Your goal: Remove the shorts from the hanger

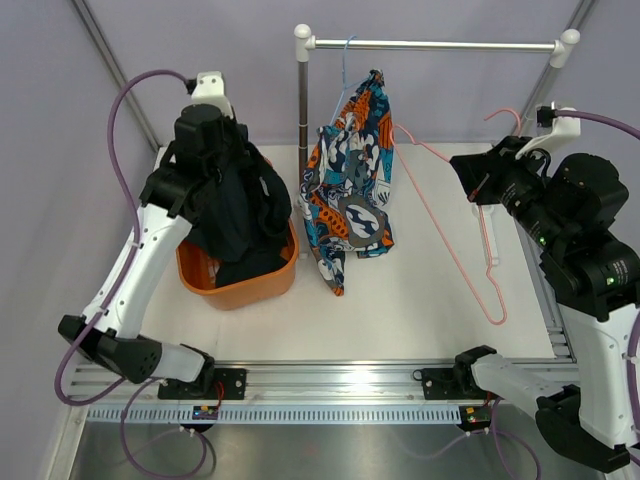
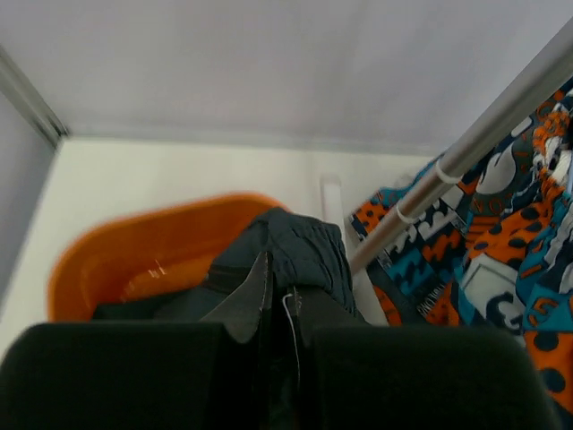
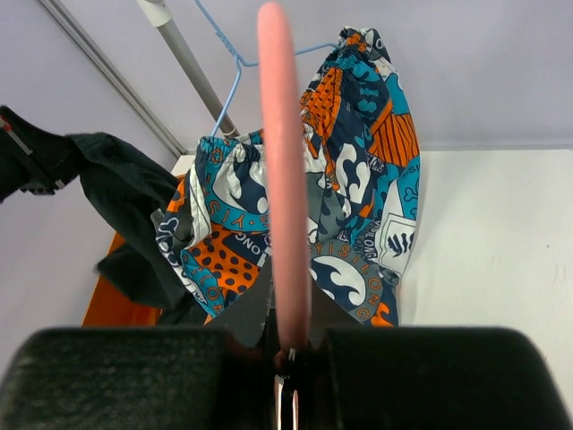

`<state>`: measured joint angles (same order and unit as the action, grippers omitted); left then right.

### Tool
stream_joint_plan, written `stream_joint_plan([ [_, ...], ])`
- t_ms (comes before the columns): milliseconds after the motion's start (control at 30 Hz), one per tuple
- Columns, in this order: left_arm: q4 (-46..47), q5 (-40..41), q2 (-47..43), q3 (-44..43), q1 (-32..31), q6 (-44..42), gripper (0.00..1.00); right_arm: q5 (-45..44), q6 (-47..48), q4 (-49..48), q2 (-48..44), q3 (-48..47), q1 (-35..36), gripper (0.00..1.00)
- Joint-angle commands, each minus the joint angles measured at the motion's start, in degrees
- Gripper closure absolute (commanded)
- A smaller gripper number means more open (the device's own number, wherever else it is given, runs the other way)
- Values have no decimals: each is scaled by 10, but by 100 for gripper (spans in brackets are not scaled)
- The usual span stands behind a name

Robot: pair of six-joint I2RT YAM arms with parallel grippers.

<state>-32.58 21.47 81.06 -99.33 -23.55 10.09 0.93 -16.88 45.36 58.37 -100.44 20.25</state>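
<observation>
The orange basket (image 1: 250, 292) stands below my left gripper's fingers, so I will next move that gripper down and back into it to release the dark shorts (image 1: 240, 210).
Dark shorts (image 1: 240, 210) hang bunched from my left gripper (image 2: 277, 296), which is shut on the fabric above the orange basket (image 1: 250, 292). Their lower part rests in the basket. In the left wrist view the dark shorts (image 2: 300, 251) fill the space just beyond the fingers. My right gripper (image 3: 291, 331) is shut on a bare pink hanger (image 3: 282, 179). In the top view that pink hanger (image 1: 447, 245) slants over the right half of the table, clear of the rack. The left gripper's fingers are hidden under the wrist in the top view.
Patterned orange and blue shorts (image 1: 350, 190) hang on a blue wire hanger (image 1: 345, 70) from the rack's rail (image 1: 440, 45). The rack's metal post (image 1: 303, 100) stands between them and the basket. White table edges and frame rails run along both sides.
</observation>
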Motion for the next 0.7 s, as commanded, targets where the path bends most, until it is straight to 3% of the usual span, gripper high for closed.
stream_joint_plan([
  [0, 17, -3, -63, 105, 5, 140, 100, -5, 5, -7, -6, 9, 3, 100],
  [200, 59, -6, -146, 353, 16, 254, 97, -6, 7, 3, -5, 16, 3, 100],
  [333, 81, -25, -206, 444, 31, 303, 86, -6, 16, 22, 6, 6, 4, 100],
  [400, 88, -79, -227, 461, 32, 295, 63, -22, 26, 33, 23, -2, 3, 100],
  [467, 82, -120, -230, 456, 30, 273, 30, -43, 46, 44, 41, -7, 4, 100],
  [567, 55, -150, -262, 457, 29, 253, 12, -62, 68, 39, 52, -7, 3, 100],
  [667, 31, -150, -296, 457, 30, 233, 4, -66, 99, 32, 68, -17, 3, 100],
])
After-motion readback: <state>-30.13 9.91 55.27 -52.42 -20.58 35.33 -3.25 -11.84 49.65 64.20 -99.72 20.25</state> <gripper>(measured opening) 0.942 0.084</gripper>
